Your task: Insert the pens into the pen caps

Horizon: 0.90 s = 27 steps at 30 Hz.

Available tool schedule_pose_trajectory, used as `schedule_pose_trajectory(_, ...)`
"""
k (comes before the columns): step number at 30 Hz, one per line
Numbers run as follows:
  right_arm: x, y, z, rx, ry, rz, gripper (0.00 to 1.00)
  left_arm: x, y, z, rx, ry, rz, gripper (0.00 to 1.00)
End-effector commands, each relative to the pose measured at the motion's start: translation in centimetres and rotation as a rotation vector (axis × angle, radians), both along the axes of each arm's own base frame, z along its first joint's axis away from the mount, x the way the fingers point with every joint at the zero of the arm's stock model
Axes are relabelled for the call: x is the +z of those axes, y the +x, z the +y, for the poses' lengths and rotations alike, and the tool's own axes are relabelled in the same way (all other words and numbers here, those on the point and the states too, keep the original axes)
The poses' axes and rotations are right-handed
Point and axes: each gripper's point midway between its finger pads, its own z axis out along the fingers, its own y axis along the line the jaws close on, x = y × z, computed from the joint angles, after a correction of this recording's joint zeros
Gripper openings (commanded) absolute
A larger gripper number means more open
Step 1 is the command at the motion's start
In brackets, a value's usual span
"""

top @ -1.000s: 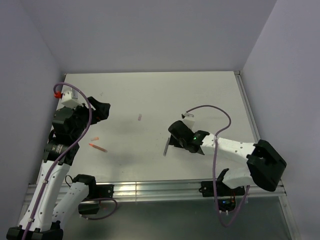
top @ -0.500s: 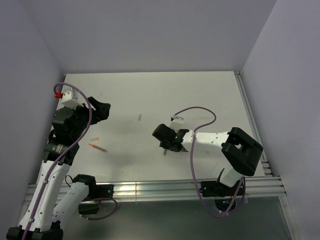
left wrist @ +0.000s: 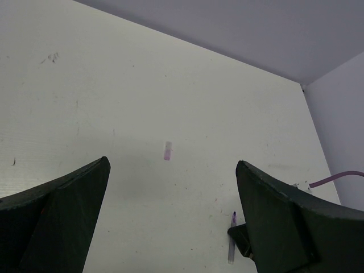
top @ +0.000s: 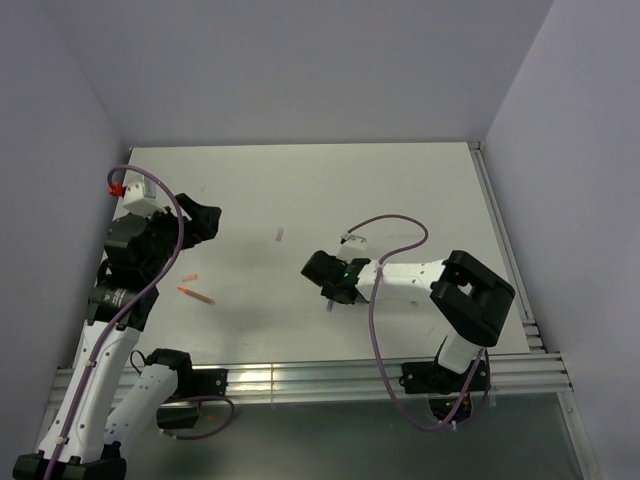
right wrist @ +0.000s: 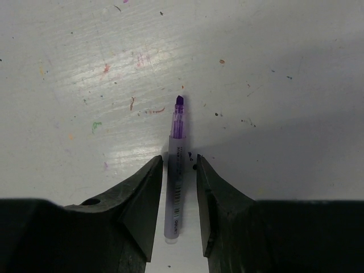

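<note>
Below my left gripper and to its right in the top view lies the pale cap (top: 280, 234) (left wrist: 168, 151), so next I swing that way and bring the open fingers down astride it.
A dark grey-purple pen (right wrist: 176, 182) lies flat on the white table, its tip pointing away from the wrist. My right gripper (right wrist: 179, 159) is low over it, jaws narrowly open, one on each side of the barrel with thin gaps. In the top view the right gripper (top: 333, 290) covers most of this pen (top: 331, 304). A pale cap (top: 280, 235) lies up-left of it; it also shows in the left wrist view (left wrist: 167, 151). A red-orange pen (top: 196, 294) and a pinkish cap (top: 189, 277) lie by the left arm. My left gripper (top: 205, 222) is wide open and empty, raised (left wrist: 172, 170).
The table (top: 400, 190) is walled at the back and both sides, with a metal rail (top: 300, 378) along the near edge. The right arm's purple cable (top: 385, 222) loops over the table. The left wrist view also shows the dark pen (left wrist: 231, 242).
My right arm has swung left, and its gripper has come down over the dark pen, which lay just left of it before. The left arm has not moved.
</note>
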Motion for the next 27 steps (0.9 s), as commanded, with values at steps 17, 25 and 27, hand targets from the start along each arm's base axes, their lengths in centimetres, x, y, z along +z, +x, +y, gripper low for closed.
schedule_pose_trajectory(17, -3.7, -2.5, -2.5, 0.081, -0.209, 0.070, 0.33, -0.1, 0.7, -0.3, -0.010, 0.003, 0.001, 0.99)
schedule_pose_trajectory(25, -4.7, -3.3, -1.8, 0.170, -0.166, 0.084, 0.16, -2.7, 2.3, -0.1, 0.027, 0.015, 0.119, 0.99)
schedule_pose_trajectory(27, -4.3, -3.2, -1.8, 0.193, -0.159, 0.070, 0.06, -4.0, 3.0, -0.2, 0.030, 0.016, 0.174, 0.97)
